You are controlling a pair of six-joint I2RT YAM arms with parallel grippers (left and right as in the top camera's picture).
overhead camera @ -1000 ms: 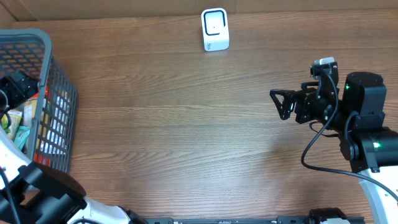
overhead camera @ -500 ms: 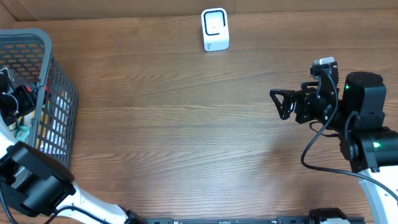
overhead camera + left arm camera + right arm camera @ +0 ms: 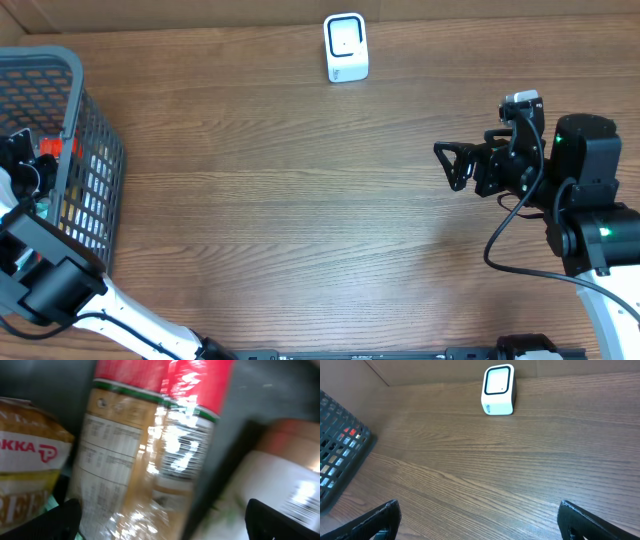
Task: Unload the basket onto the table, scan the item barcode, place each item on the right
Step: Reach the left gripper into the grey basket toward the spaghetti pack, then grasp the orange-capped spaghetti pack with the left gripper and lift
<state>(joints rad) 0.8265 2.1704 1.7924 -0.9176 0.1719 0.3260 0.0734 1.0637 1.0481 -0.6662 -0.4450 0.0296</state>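
One open finger of my left gripper is over the white jar (image 3: 285,490), so next the gripper should move slightly toward the yellow packet and down, and close across the shiny packet's tan part (image 3: 134,517).
My left gripper (image 3: 20,150) is down inside the grey plastic basket (image 3: 95,150) at the table's left edge. In the left wrist view its open fingers (image 3: 62,520) stand wide on either side of a shiny tan and red packet (image 3: 145,445) printed with small text; the picture is blurred and I cannot tell if they touch it. A yellow packet (image 3: 30,460) lies to its left and a white jar (image 3: 285,490) to its right. The white scanner (image 3: 346,47) stands at the table's far edge. My right gripper (image 3: 455,165) hovers open at the right, holding nothing.
The basket's wall (image 3: 340,460) shows at the left of the right wrist view, and the scanner (image 3: 498,390) stands upright at the far edge. Bare wooden tabletop (image 3: 300,200) lies between basket, scanner and right arm.
The left arm has swung round at the basket's edge and its gripper has dropped well down into the basket. The right arm has not moved.
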